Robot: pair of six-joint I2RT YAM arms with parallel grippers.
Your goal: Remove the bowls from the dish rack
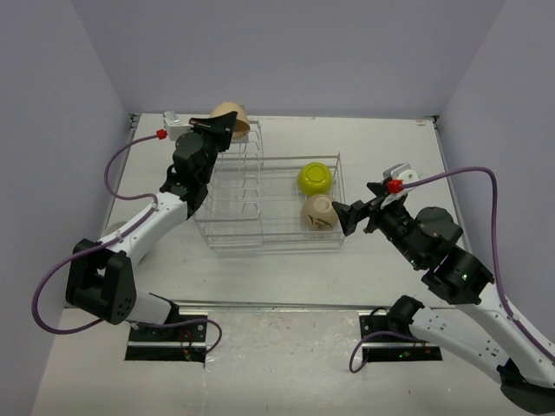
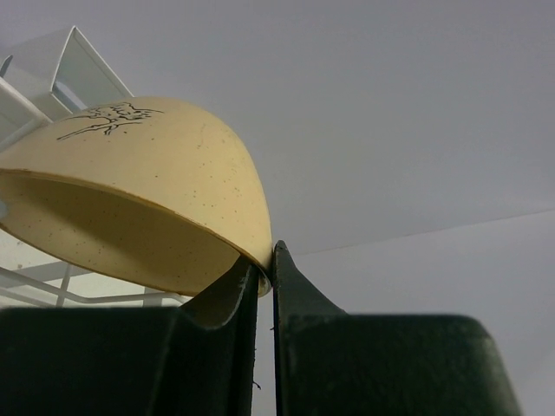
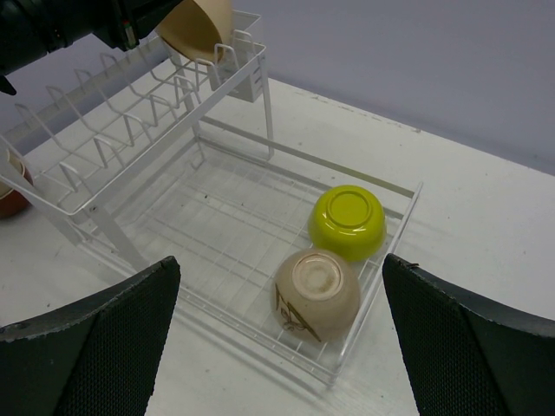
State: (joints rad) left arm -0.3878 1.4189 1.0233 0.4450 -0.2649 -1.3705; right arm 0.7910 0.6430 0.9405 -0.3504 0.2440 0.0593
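The red-brown bowl (image 1: 144, 253) is standing outside the rack (image 1: 236, 212). My left gripper needs to swing back next, to the left in the top view, and go down onto the red-brown bowl to let go.
The white wire dish rack (image 1: 236, 212) stands mid-table. Two bowls lie upside down in its basket section: a yellow-green bowl (image 1: 316, 178) and a beige bowl (image 1: 318, 213) with a brown drawing. My left gripper (image 1: 222, 130) is shut on the rim of a cream bowl (image 1: 232, 120), holding it above the rack's far left corner. The left wrist view shows that rim pinched between the fingers (image 2: 286, 286), with the cream bowl (image 2: 147, 182) tilted. My right gripper (image 1: 347, 217) is open, just right of the beige bowl. In the right wrist view it (image 3: 279, 264) hovers over the beige bowl (image 3: 316, 293) and the yellow-green bowl (image 3: 349, 222).
A red-brown bowl (image 3: 9, 186) sits on the table left of the rack (image 3: 113, 143), partly cut off. The rack's upright plate dividers hold nothing. White table surface (image 1: 381, 139) lies behind and right of the rack; grey walls enclose it.
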